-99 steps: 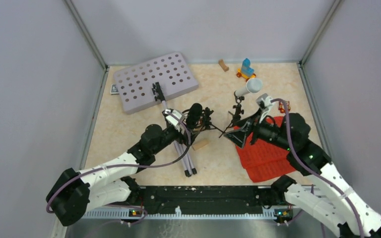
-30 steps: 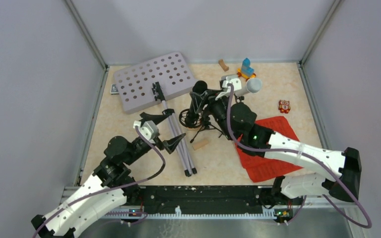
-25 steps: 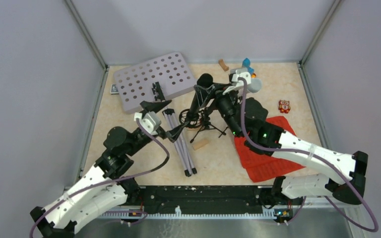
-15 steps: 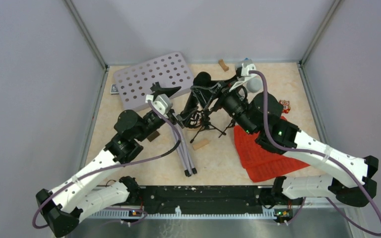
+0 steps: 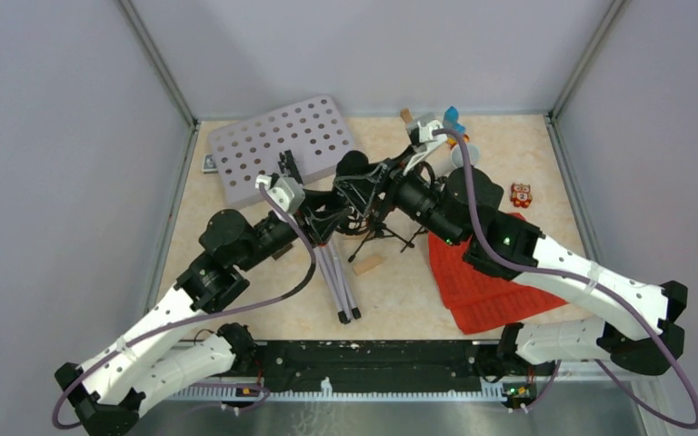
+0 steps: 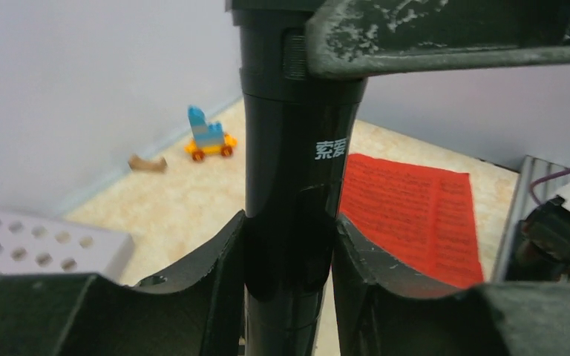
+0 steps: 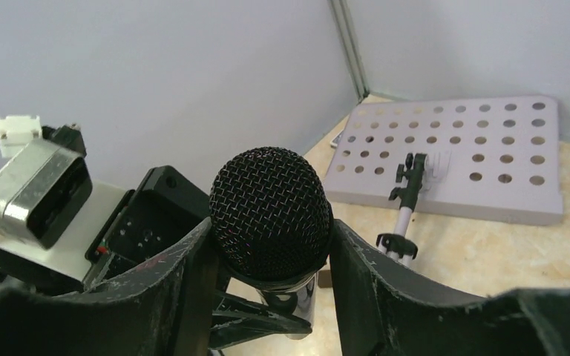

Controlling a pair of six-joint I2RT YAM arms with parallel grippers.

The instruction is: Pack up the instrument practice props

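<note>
The robot's left gripper will next tilt and go down beside the silver legs to let go of the microphone (image 5: 353, 166), since bare tabletop is below it, to the left in the top view.
The black microphone (image 5: 353, 166) is held above the table's middle by both arms. My right gripper (image 7: 269, 230) is shut on its mesh head (image 7: 271, 211). My left gripper (image 6: 289, 222) is shut on its glossy body (image 6: 293, 178), with the right finger (image 6: 445, 37) crossing above. From above, the left gripper (image 5: 332, 211) and right gripper (image 5: 374, 179) meet over the small black tripod (image 5: 383, 232). The grey perforated plate (image 5: 282, 150) lies far left with its silver tripod legs (image 5: 338, 282) pointing toward me. A red cloth (image 5: 482, 272) lies right. The white tube (image 5: 465, 154) lies beyond the right arm.
A wooden block (image 5: 370, 263) lies by the silver legs, another (image 5: 406, 115) near the far wall. The blue-and-orange toy car (image 5: 453, 115) stands at the back, partly hidden. A small red figure (image 5: 521, 193) sits at the right. Grey walls enclose three sides.
My left gripper swung in from the near left and closed on the microphone's body. My right gripper rose and closed on the head.
</note>
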